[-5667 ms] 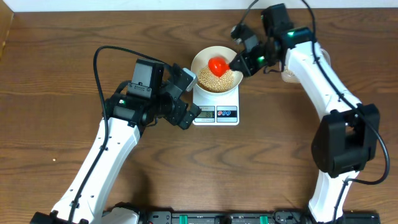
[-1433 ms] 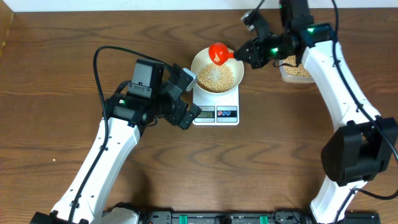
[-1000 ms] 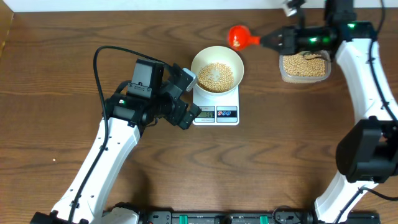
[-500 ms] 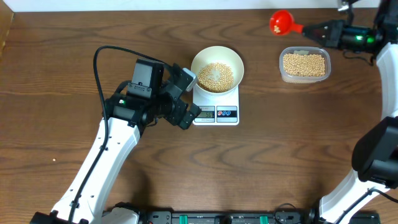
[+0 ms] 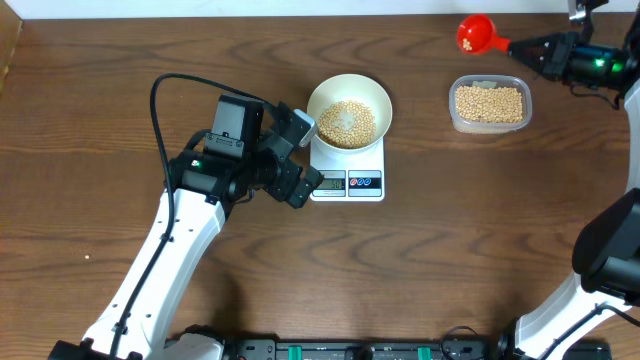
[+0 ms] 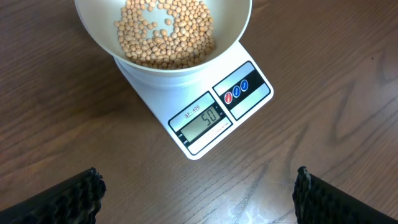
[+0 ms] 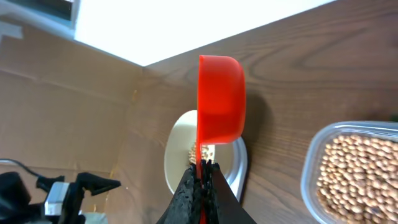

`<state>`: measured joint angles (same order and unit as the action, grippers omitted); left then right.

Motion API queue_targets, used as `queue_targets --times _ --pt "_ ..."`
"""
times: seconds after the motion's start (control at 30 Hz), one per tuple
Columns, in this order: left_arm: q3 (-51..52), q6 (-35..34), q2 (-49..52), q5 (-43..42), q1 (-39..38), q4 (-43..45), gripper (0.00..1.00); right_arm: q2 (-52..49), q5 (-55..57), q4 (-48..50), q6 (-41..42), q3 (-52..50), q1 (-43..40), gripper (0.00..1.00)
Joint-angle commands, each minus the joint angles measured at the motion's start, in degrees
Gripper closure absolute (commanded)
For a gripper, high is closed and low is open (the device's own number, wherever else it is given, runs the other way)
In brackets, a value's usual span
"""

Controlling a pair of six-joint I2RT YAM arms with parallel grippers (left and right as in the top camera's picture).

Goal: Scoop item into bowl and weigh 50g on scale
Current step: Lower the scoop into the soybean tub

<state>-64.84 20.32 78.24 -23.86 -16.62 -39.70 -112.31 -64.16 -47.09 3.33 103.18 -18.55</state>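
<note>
The scale shows the target weight. So the right gripper moves back and down next, rests the scoop (image 5: 474, 34) on the beans in the clear tub (image 5: 507, 104) and releases it.
The white bowl (image 5: 348, 112) holds pale tan beans (image 5: 346, 122) and stands on the white scale (image 5: 348, 172). In the left wrist view the bowl (image 6: 163, 37) sits on the scale (image 6: 205, 118), whose display (image 6: 203, 118) reads about 50. My left gripper (image 6: 199, 193) is open and empty, just left of the scale. My right gripper (image 5: 530, 47) is shut on the handle of a red scoop (image 5: 474, 34), held at the far right back, just behind the clear tub. The right wrist view shows the scoop (image 7: 221, 98) on its side, the bowl (image 7: 183, 155) beyond it.
A clear plastic tub (image 5: 489, 103) full of beans stands right of the scale; it also shows in the right wrist view (image 7: 354, 165). The left arm (image 5: 190, 210) lies across the table's left middle. A white wall edge runs along the back.
My right gripper has carried the red scoop from over the bowl to the far right back, past the tub. The left arm has not moved.
</note>
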Motion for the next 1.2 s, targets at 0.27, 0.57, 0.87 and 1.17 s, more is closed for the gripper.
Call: queue_targets --times 0.27,0.57,0.87,1.17 --pt "-0.11 -0.31 0.0 -0.11 0.04 -0.15 0.01 1.86 12.17 -7.5 -6.64 1.14 -2.49 0.99" --pt "-0.11 -0.31 0.0 -0.11 0.04 -0.15 0.01 3.28 28.87 -13.84 -14.08 1.14 -2.78 0.99" --pt "-0.11 -0.31 0.0 -0.09 0.04 -0.15 0.01 4.76 45.27 -15.72 -18.53 1.07 1.4 0.99" --pt "-0.11 -0.31 0.0 -0.11 0.04 -0.15 0.01 3.82 62.9 -15.06 -19.23 1.01 12.15 0.99"
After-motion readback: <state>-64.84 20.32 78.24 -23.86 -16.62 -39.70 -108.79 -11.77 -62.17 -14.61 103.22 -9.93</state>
